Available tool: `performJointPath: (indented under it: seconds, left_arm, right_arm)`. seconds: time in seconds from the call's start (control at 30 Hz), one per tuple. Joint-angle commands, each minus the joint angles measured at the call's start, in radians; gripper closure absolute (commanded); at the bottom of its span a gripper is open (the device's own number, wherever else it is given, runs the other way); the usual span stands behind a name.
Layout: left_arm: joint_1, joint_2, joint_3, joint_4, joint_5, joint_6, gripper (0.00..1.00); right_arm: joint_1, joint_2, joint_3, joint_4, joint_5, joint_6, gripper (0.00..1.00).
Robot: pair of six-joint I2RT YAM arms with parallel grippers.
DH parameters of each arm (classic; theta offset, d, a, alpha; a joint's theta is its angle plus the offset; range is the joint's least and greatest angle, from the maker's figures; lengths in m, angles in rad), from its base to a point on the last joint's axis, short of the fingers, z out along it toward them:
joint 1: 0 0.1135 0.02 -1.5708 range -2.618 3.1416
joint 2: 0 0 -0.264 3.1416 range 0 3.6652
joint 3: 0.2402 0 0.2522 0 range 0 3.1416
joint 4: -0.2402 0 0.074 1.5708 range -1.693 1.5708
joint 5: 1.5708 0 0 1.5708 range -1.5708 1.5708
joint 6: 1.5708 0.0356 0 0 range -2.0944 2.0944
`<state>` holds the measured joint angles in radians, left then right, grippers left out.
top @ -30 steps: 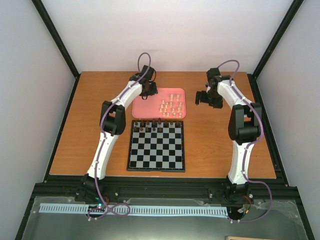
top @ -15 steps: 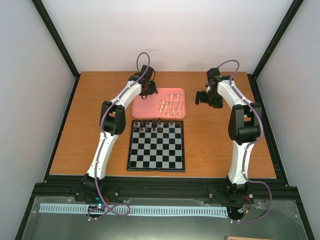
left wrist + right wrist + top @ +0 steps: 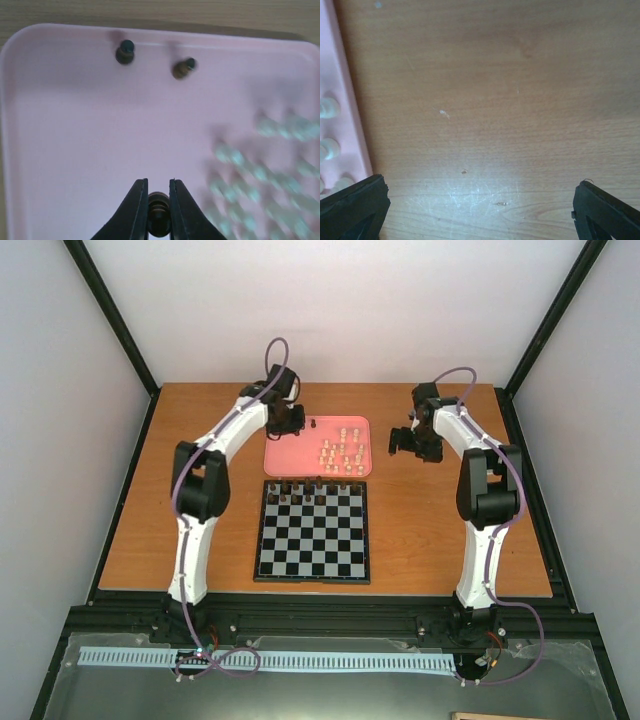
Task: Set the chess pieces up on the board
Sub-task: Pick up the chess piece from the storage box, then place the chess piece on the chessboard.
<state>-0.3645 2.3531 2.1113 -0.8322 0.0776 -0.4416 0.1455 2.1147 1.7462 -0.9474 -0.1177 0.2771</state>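
Note:
My left gripper moves back, to the right in the top view, next and lowers to release on the second dark row's next empty square, since that row stops short.
My left gripper point(image 3: 158, 182) is shut on a dark chess piece point(image 3: 159, 214), held a little above the left part of the pink tray point(image 3: 75, 130). Two more dark chess pieces point(image 3: 125, 51) stand near the tray's far edge. Blurred cream chess pieces point(image 3: 260, 172) crowd its right side. From above, the left gripper point(image 3: 287, 423) hangs over the tray's far left corner. The board point(image 3: 312, 535) lies in front of the tray, with dark pieces point(image 3: 310, 488) along its far rows. My right gripper point(image 3: 480, 210) is open and empty over bare wood right of the tray.
The pink tray point(image 3: 290, 455) lies just behind the board, with cream pieces point(image 3: 342, 450) in its right half. Its right rim point(image 3: 345, 100) shows beside my right gripper's left finger point(image 3: 355, 207). A black frame rail point(image 3: 130, 330) borders the wooden table point(image 3: 440, 530).
The left jaws have closed on a dark piece. The left arm's elbow has swung out to the left and its gripper has drawn slightly back-left. The right arm has barely moved.

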Motion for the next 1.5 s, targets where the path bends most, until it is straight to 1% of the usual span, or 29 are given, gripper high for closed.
performJointPath:
  seconds: [0.0, 0.17, 0.33, 0.43, 0.53, 0.7, 1.0, 1.23, 1.47]
  left_arm:
    - [-0.025, -0.256, -0.135, 0.008, 0.076, 0.099, 0.99]
    - [-0.105, -0.4, -0.243, -0.034, 0.131, 0.204, 0.99]
    - [-0.202, -0.507, -0.446, -0.022, 0.197, 0.272, 0.98]
    - [-0.27, -0.543, -0.561, -0.013, 0.197, 0.329, 0.97]
    - [-0.327, -0.553, -0.615, 0.009, 0.165, 0.349, 0.97]
    - [-0.373, -0.539, -0.638, 0.048, 0.112, 0.317, 0.97]
    - [-0.386, -0.48, -0.639, 0.11, 0.02, 0.32, 0.96]
    - [-0.387, -0.418, -0.626, 0.152, 0.018, 0.312, 0.96]
    - [-0.387, -0.389, -0.637, 0.19, 0.02, 0.301, 0.96]
  right_arm:
    - [0.003, -0.046, -0.082, 0.06, -0.024, 0.025, 0.0]
    - [0.003, -0.075, -0.153, 0.097, -0.026, 0.029, 0.0]
    - [0.004, -0.096, -0.185, 0.122, -0.02, 0.032, 0.0]
    - [0.003, -0.108, -0.207, 0.134, -0.023, 0.031, 0.0]
    - [0.003, -0.115, -0.223, 0.138, -0.019, 0.026, 0.0]
    - [0.003, -0.146, -0.27, 0.159, -0.018, 0.03, 0.0]
    - [0.003, -0.171, -0.294, 0.162, -0.011, 0.027, 0.0]
    - [0.003, -0.167, -0.29, 0.155, -0.008, 0.024, 0.0]
    - [0.003, -0.163, -0.3, 0.16, -0.01, 0.024, 0.0]
